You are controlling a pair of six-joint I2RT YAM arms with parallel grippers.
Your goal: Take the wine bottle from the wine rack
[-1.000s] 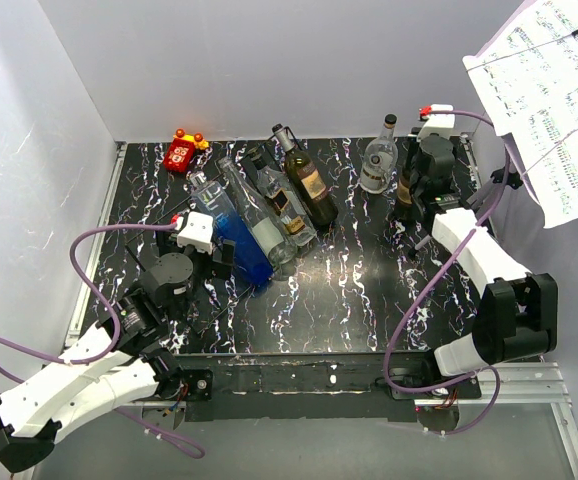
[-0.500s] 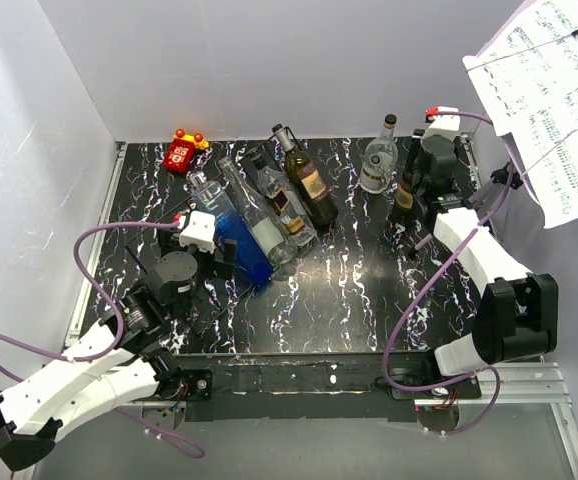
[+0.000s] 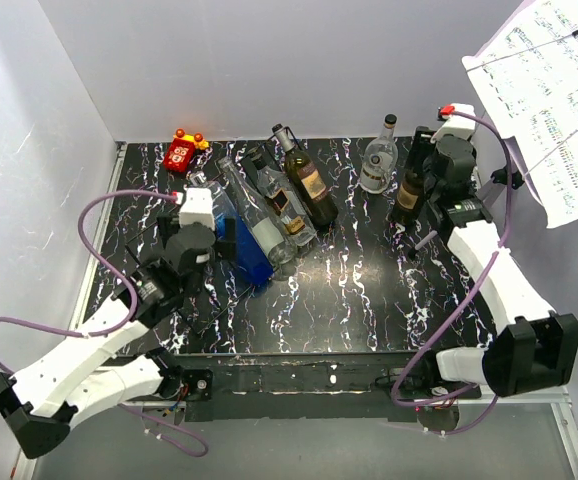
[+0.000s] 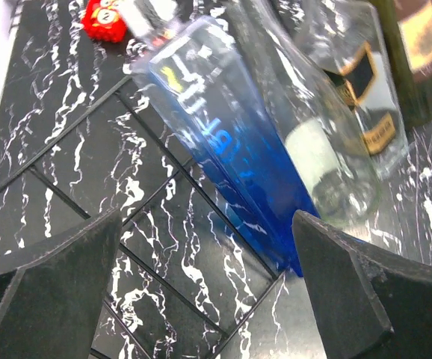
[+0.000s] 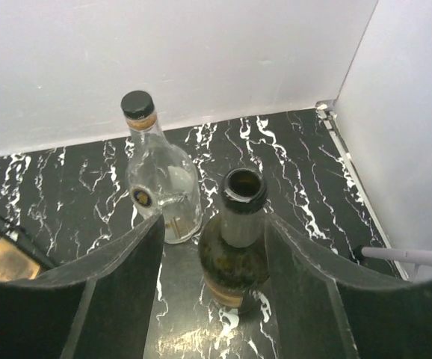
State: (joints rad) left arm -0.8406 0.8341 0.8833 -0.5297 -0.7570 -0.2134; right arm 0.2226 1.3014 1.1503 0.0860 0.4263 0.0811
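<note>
My left gripper moves outward along the blue bottle point(image 3: 244, 245) next and turns to close around its part beside the cap point(image 3: 213, 189), since that bottle lies on the rack's wires.
A dark green wine bottle point(image 3: 406, 195) point(image 5: 240, 247) stands upright and uncorked on the marbled table at the far right, off the wine rack point(image 4: 201, 185). My right gripper point(image 3: 421, 180) point(image 5: 214, 224) is open above it, one finger on each side of the neck with a gap on both sides. The rack's thin black wires lie on the left half of the table, under several lying bottles. My left gripper point(image 3: 221, 255) point(image 4: 207, 224) hangs open over the wires, just short of the base of a blue bottle point(image 3: 244, 245) point(image 4: 223, 157), holding nothing.
A clear bottle point(image 4: 313, 134) and a dark bottle with a tan label point(image 3: 309, 185) lie beside the blue one. A round clear bottle with a black cap point(image 3: 379, 160) point(image 5: 162, 187) stands left of the wine bottle. A red toy point(image 3: 182, 150) sits at the back left. White walls close in.
My right gripper has opened off the wine bottle's neck and drawn back a little; the bottle stays standing. My left arm has pushed forward toward the blue bottle, still open.
</note>
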